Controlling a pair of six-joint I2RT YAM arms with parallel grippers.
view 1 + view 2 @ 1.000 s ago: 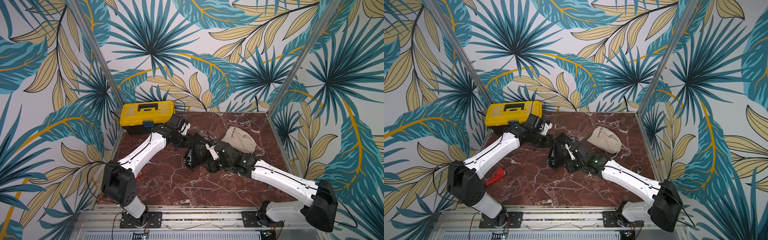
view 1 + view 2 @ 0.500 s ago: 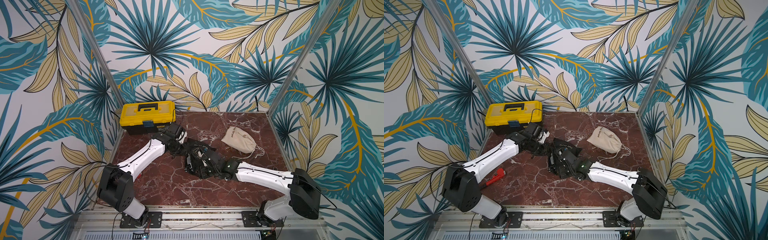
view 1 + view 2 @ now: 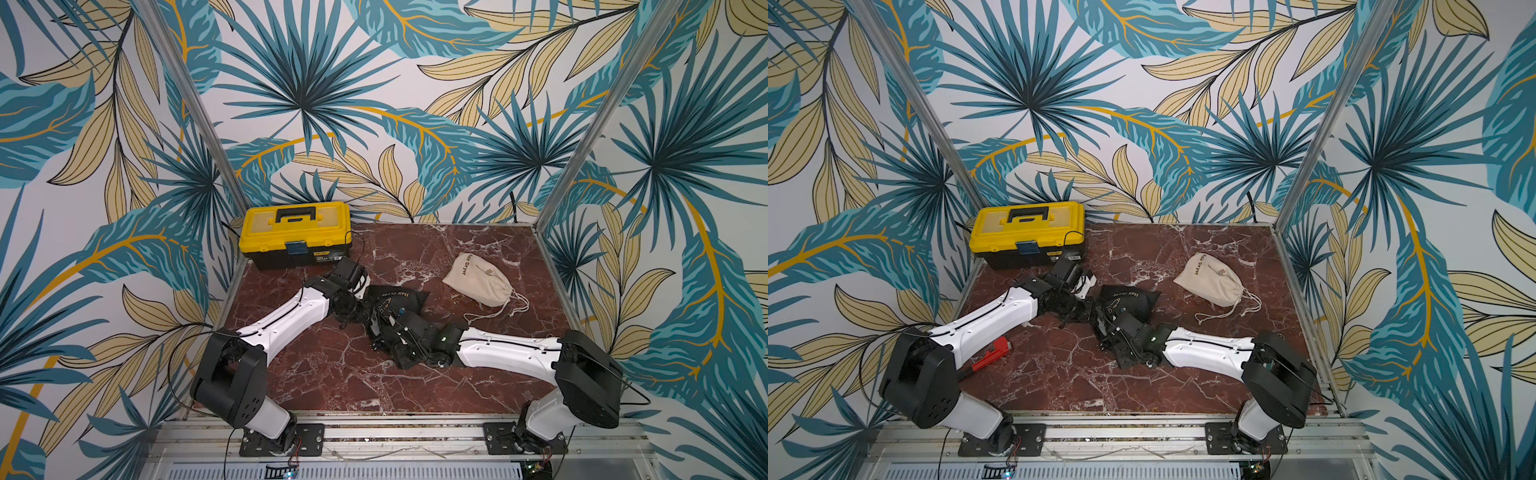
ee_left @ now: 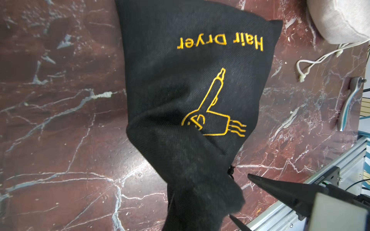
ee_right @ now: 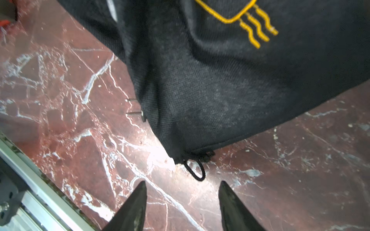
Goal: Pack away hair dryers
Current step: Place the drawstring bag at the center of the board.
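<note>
I should next pull the bag's bunched opening back over the bare marble nearer the base with my left gripper and let it go, because plug pins stick out beside the bag.
The black drawstring bag (image 3: 399,301) (image 3: 1129,301) printed "Hair Dryer" lies on the marble table between my two arms. My left gripper (image 3: 368,309) is shut on the bag's bunched mouth. In the left wrist view the black bag (image 4: 190,90) covers its fingers. My right gripper (image 5: 182,185) stands open just short of the bag's corner, empty. A black cord loop (image 5: 195,170) hangs ahead of its tips. Two metal plug prongs (image 5: 131,107) stick out beside the black bag (image 5: 220,90). The hair dryers are hidden.
A shut yellow toolbox (image 3: 295,232) stands at the back left. A filled beige drawstring bag (image 3: 478,282) lies at the back right, cords trailing. A red-handled tool (image 3: 990,355) lies by the left arm, a metal ratchet handle (image 4: 348,102) near the right edge.
My right arm has dropped low and folded back, its gripper now by the bag's mouth. The black bag has sunk and spread flatter on the table. The left arm lowered slightly.
</note>
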